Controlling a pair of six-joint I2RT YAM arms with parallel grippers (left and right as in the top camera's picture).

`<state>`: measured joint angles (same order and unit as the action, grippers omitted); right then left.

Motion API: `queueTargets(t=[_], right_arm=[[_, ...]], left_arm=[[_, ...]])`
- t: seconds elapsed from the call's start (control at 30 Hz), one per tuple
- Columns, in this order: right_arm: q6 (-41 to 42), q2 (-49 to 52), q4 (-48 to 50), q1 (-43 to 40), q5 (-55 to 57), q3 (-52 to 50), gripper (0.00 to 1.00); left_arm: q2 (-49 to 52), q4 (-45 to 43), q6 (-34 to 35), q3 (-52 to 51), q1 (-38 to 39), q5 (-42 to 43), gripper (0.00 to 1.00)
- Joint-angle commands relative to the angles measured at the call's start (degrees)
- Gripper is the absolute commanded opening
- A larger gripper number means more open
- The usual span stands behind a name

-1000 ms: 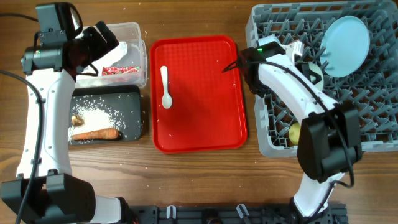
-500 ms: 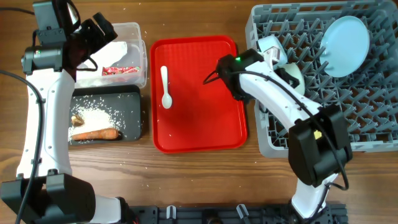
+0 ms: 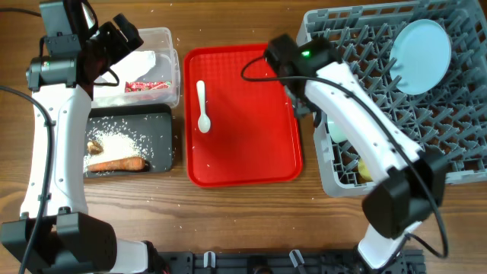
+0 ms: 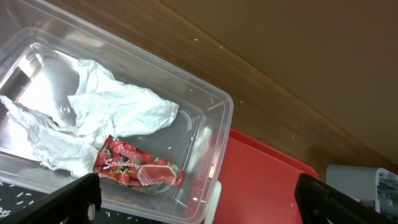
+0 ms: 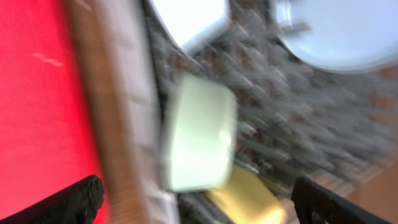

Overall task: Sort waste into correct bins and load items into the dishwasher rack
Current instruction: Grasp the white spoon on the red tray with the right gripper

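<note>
My right gripper sweeps over and down onto the spoon's handle (image 3: 202, 105) next. The tray's only item lies below the gripper and to its left in the overhead view.
My left gripper (image 3: 125, 42) hangs open over the clear bin (image 4: 211, 99), which holds a crumpled white napkin (image 4: 106, 112) and a red wrapper (image 4: 140, 169). The black bin (image 3: 163, 122) holds rice grains (image 3: 122, 141), a carrot stick (image 3: 116, 163) and a brown scrap (image 3: 94, 145). A white spoon (image 3: 202, 106) lies on the red tray (image 3: 251, 144). My right gripper (image 3: 304, 106) is open and empty at the left edge of the grey dishwasher rack (image 3: 456, 164). In the blurred right wrist view the teal bowl (image 5: 199, 140), yellow cup (image 5: 249, 199), white-lined bowl (image 5: 186, 18) and blue plate (image 5: 339, 31) sit in the rack.
The red tray lies between the bins and the rack, and its right edge runs close to the rack's left wall. The right arm (image 3: 365, 129) slants across the rack's front left corner. Loose rice grains dot the wooden table (image 3: 228, 221).
My right gripper has opened and let go of the teal bowl in the rack, then swung left toward the rack's edge. The left arm has barely moved.
</note>
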<state>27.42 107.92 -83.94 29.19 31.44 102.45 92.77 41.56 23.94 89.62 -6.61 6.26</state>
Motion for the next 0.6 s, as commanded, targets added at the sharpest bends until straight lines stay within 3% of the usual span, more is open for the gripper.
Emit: queueTargets(t=[0.0,0.03,0.1,0.27,0.37,0.57], right_arm=[[-14.2,-1.8,14.8,0.0,-30.6,2.0,1.00],[-16.1,-1.6,24.6,0.0,-43.0,1.4,1.00],[-12.3,-0.2,37.7,0.9,-47.1,0.2,1.00],[-11.5,9.8,41.8,5.5,-46.1,0.3,0.98],[-11.1,15.6,43.2,9.1,-44.8,0.9,0.80],[-6.2,27.4,43.5,14.0,-37.5,9.1,0.70]], left_arm=[[-0.5,1.3,0.5,0.6,-0.3,-0.6,1.00],[-0.5,2.2,0.5,0.6,-0.3,-0.6,1.00],[-0.5,3.7,0.3,0.6,-0.3,-0.8,1.00],[-0.5,5.0,0.3,0.6,-0.3,-2.8,1.00],[-0.5,5.8,0.3,0.6,-0.3,-7.1,1.00],[-0.5,7.7,0.3,0.6,-0.3,-8.8,1.00]])
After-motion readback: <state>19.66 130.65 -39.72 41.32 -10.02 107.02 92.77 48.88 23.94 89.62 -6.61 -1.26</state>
